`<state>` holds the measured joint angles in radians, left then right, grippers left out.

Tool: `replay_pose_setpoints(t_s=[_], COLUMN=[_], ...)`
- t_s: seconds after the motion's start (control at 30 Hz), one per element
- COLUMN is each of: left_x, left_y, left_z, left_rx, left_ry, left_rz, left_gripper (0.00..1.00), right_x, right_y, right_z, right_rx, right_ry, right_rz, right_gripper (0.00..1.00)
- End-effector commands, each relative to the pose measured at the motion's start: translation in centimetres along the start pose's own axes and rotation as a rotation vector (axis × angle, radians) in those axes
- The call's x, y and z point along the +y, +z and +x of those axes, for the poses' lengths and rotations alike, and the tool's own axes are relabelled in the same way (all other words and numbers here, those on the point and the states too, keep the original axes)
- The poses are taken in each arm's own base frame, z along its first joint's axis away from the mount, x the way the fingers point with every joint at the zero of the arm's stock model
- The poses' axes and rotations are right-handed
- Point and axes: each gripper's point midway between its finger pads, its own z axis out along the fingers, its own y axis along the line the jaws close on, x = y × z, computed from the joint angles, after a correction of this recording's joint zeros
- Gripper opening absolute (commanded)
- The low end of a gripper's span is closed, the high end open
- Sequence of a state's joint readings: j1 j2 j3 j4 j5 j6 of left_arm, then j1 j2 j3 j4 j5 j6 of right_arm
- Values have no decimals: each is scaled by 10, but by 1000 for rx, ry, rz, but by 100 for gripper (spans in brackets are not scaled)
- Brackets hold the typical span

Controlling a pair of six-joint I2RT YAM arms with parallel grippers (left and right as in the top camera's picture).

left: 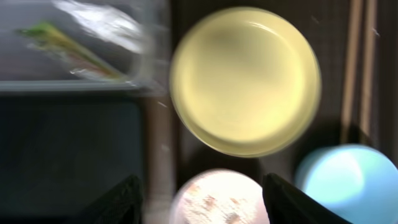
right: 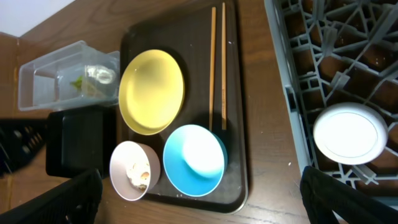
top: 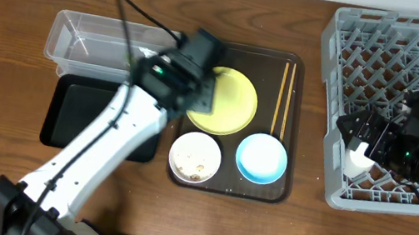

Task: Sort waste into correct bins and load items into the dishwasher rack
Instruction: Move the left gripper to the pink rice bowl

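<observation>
The gap to the light-blue bowl (top: 261, 158) leaves room for a finger at the pink rice bowl's rim. My left gripper needs to move down and back to that rim next.
The pale-yellow plate (top: 227, 101) (left: 245, 81) (right: 151, 92), the pink bowl (top: 195, 156) (left: 217, 200) (right: 132, 171) holding rice-like grains, the light-blue bowl (top: 261, 158) (left: 348, 180) (right: 194, 160) and the chopsticks (top: 283, 95) (left: 360, 68) (right: 212, 62) lie on the brown serving tray (top: 285, 172). The green-and-yellow wrapper (left: 68, 46) (right: 87, 84) lies in the clear tub (top: 80, 29). My left gripper (top: 199, 74) (left: 202, 208) is open and empty above the plate's left edge and the pink bowl. My right gripper (top: 361, 135) (right: 205, 205) is open and empty over the grey rack's (top: 405, 56) left wall.
The flat black tray (top: 74, 117) (right: 78, 143) sits in front of the clear tub. A white round dish (top: 358, 164) (right: 350, 134) lies in the rack's near-left corner, under my right arm. The brown tray stands between the bins and the rack.
</observation>
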<state>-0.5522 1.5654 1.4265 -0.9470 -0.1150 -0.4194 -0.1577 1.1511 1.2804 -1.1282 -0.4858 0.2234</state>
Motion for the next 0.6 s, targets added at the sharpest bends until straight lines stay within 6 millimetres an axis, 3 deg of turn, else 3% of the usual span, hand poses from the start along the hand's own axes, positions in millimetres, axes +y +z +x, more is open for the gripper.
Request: replay_pose_setpoints(t_s=[0.0,0.13,0.3,0.4,0.57], left_x=[-18,-39,-68,-74,-70], left_y=[18,38,60,71,91], left_z=[42,84,118,130,143], left_rx=[97,155,191,218,269], left_ry=[-26,-60,-5,30,47], left_rz=[-23,-38,0,-23,-74], left_gripper=[64,57,50,49,34], right_x=[4,3,3,3,2], right_y=[-2,-2,-2,-2,-2], right_z=[-1,1,3,5,6], right_rx=[-5,5,13,18,24], right_ry=[-16,-11,-6,-4,-1], right_rz=[2,4,6,7,8], right_gripper=[99,99,99,99,99])
